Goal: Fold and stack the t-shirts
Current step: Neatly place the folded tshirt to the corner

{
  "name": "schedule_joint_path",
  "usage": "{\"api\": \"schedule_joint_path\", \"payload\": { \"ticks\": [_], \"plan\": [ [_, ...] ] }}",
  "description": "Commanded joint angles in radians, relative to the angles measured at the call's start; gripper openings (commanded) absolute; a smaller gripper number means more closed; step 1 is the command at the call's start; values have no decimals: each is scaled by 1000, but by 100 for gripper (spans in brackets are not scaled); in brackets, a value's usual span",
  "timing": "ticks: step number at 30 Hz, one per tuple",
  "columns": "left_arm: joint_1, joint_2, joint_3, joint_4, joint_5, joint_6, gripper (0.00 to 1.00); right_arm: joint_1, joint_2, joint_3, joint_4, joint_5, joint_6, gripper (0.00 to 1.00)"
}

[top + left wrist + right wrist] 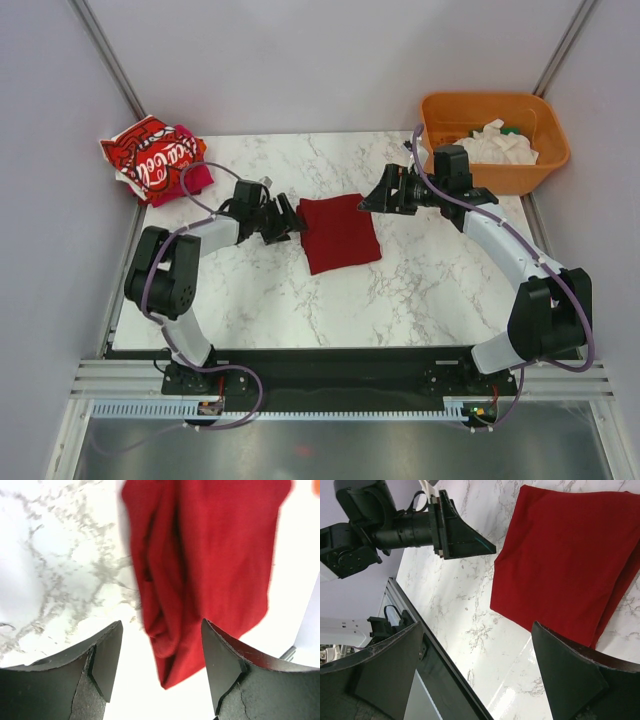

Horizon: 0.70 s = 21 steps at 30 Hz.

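Observation:
The folds lie loose below the open fingers of my left gripper, so it will first move down toward the dark red shirt [200,555] and then close on its layered edge [162,632].
A plain dark red t-shirt [338,232] lies folded into a small rectangle in the middle of the marble table [420,290]. My left gripper [293,222] is open at the shirt's left edge. In the left wrist view a folded corner of the dark red shirt [200,555] lies below the gap between the fingers [107,655], gripped by neither. My right gripper [370,199] hovers open at the shirt's far right corner, with nothing between its fingers [570,675]. At the far left corner a bright red t-shirt with white lettering [152,156] tops a pile with a magenta one [196,177].
An orange plastic tub [540,160] holding white cloth [497,145] stands at the back right, just behind the right arm. Grey walls close in on both sides. A black rail [330,365] runs along the near table edge.

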Motion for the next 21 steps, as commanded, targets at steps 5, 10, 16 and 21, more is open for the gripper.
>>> {"api": "schedule_joint_path", "payload": {
  "ticks": [5,10,16,21],
  "plan": [
    [-71,-59,68,-9,56,48,75,5,-21,-7,16,-10,-7,98],
    [-119,30,59,-35,-13,8,78,4,-27,-9,13,-4,-10,98],
    [-132,104,39,-52,-114,-33,74,4,-35,-17,5,1,-19,98],
    [-132,18,12,-65,-152,-3,74,7,-32,-17,2,2,-22,98]
  ]
}}
